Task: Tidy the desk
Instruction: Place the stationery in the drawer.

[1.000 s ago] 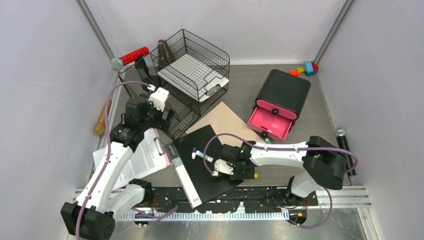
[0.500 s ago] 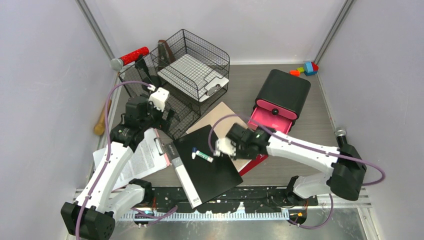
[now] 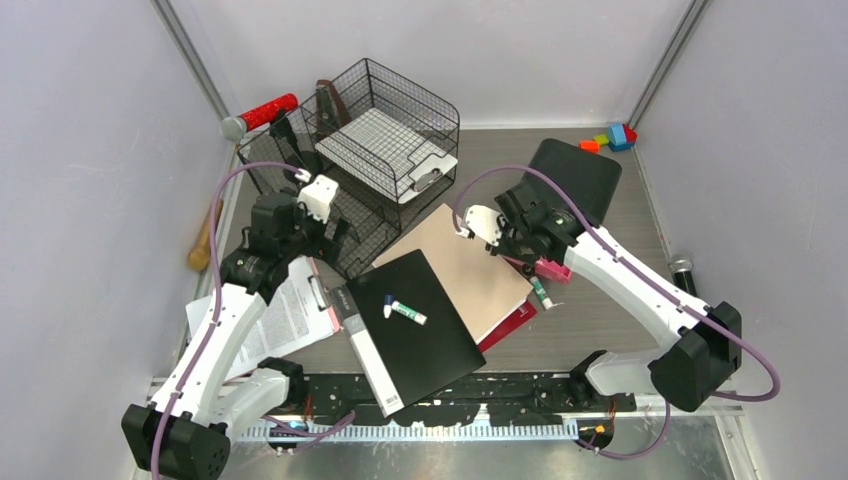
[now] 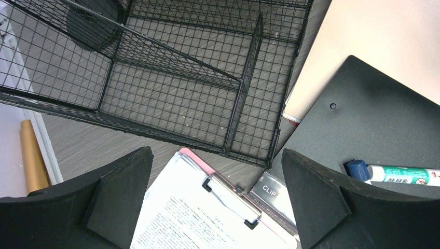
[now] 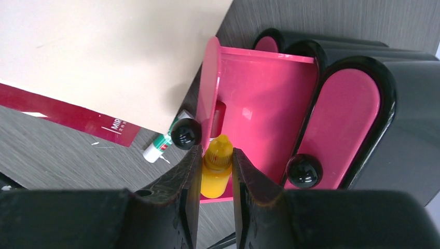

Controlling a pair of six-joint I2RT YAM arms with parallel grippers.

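The right gripper carries the yellow dropper bottle away from my base and down next, past the pink drawer's front panel and over the drawer's open bottom (image 3: 550, 268) (image 5: 261, 118).
The desk (image 3: 600, 325) is a grey wood-grain top. My right gripper (image 5: 216, 155) is shut on a small yellow dropper bottle (image 5: 217, 168), its cap pointing away from me. It hangs over the near edge of the open pink drawer (image 5: 259, 104) of the black drawer unit (image 3: 578, 170). In the top view, the right gripper (image 3: 535, 255) is at the drawer's front. My left gripper (image 4: 216, 153) stands open and holds nothing. It hovers above a clipboard with printed paper (image 4: 207, 218), beside the black wire-mesh rack (image 4: 171, 88).
A black board (image 3: 420, 330) carries a green-and-white marker (image 3: 405, 312). A beige folder (image 3: 475, 265) lies over a red one. Another marker (image 5: 161, 145) lies by the drawer. A red microphone (image 3: 262, 112), coloured blocks (image 3: 612, 137) and a black microphone (image 3: 690, 290) sit along the walls.
My right arm has swung from the front of the black board back and right to the pink drawer, its jaws closing on the yellow bottle. The left arm has not moved.
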